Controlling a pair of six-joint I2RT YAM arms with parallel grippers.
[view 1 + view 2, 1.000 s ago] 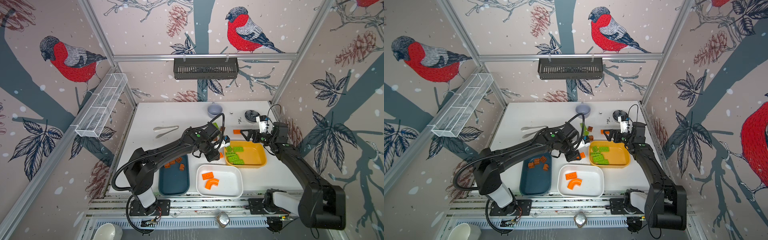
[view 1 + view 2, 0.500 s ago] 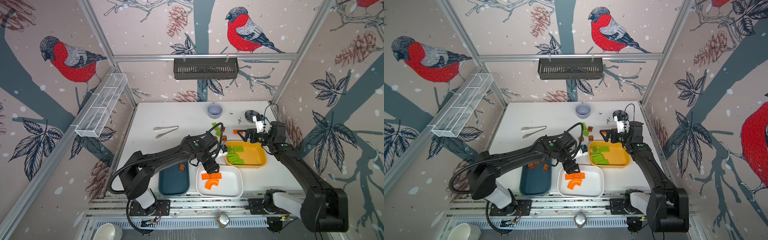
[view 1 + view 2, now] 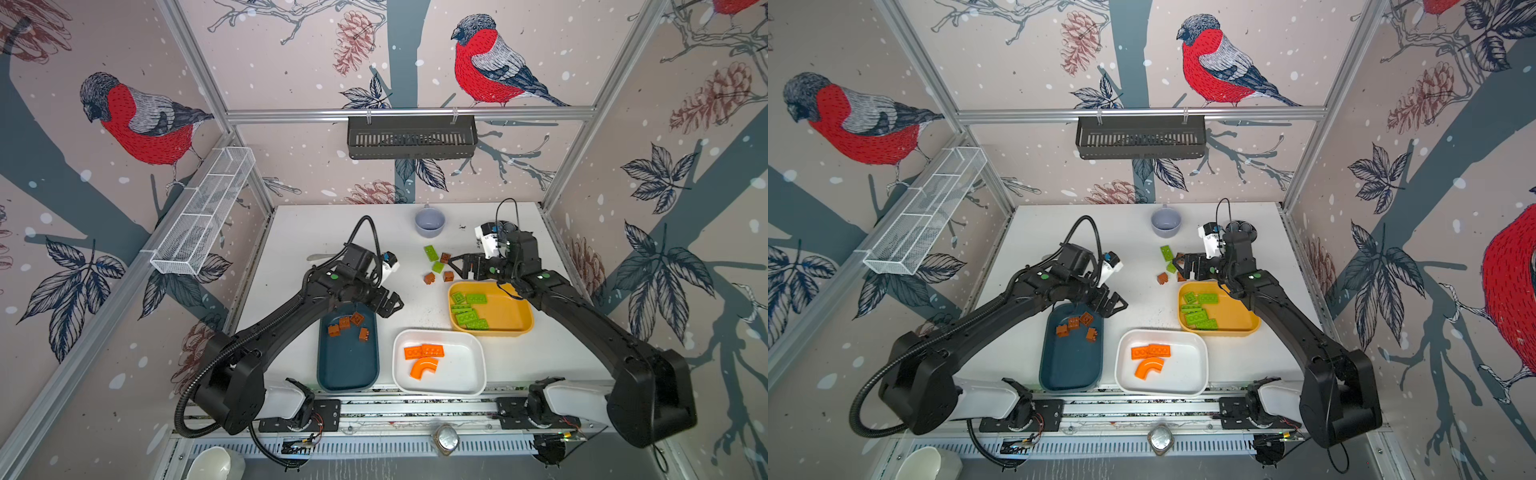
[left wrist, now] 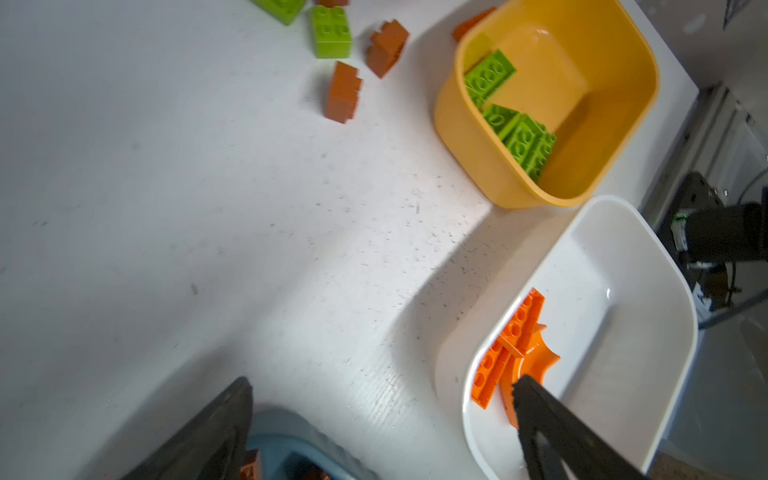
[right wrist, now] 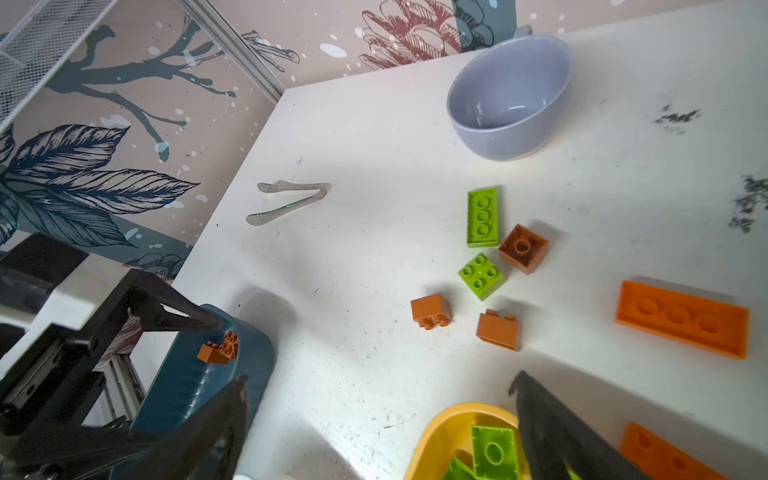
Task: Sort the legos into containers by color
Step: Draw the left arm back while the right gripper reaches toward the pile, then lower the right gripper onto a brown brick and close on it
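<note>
Next, my right gripper tips downward and comes down onto the loose brown lego nearest the teal tray, since that lego lies below it, toward that tray.
Three containers sit near the front: a teal tray (image 3: 348,365) with several brown legos (image 3: 345,322), a white tray (image 3: 457,374) with two orange plates (image 3: 424,352) and an arch (image 3: 424,369), and a yellow tray (image 3: 507,311) with green plates (image 3: 469,316). Loose green (image 3: 431,252) and brown legos (image 3: 429,278) lie beyond the yellow tray. Two loose orange plates (image 5: 681,318) show in the right wrist view. My left gripper (image 3: 388,305) (image 4: 382,386) is open and empty between the teal and white trays. My right gripper (image 3: 459,268) (image 5: 380,382) hangs open beside the loose pile.
A grey-lavender cup (image 3: 430,220) stands at the back centre. Metal tongs (image 5: 286,201) lie at the back left, partly behind the left arm. A dark round bowl (image 3: 1241,227) sits behind the right wrist. A wire basket (image 3: 203,216) hangs on the left wall.
My left gripper came from the loose pile to the white tray, opened and left a second orange plate there, then drew back toward the teal tray. The right arm moved left to the loose pile.
</note>
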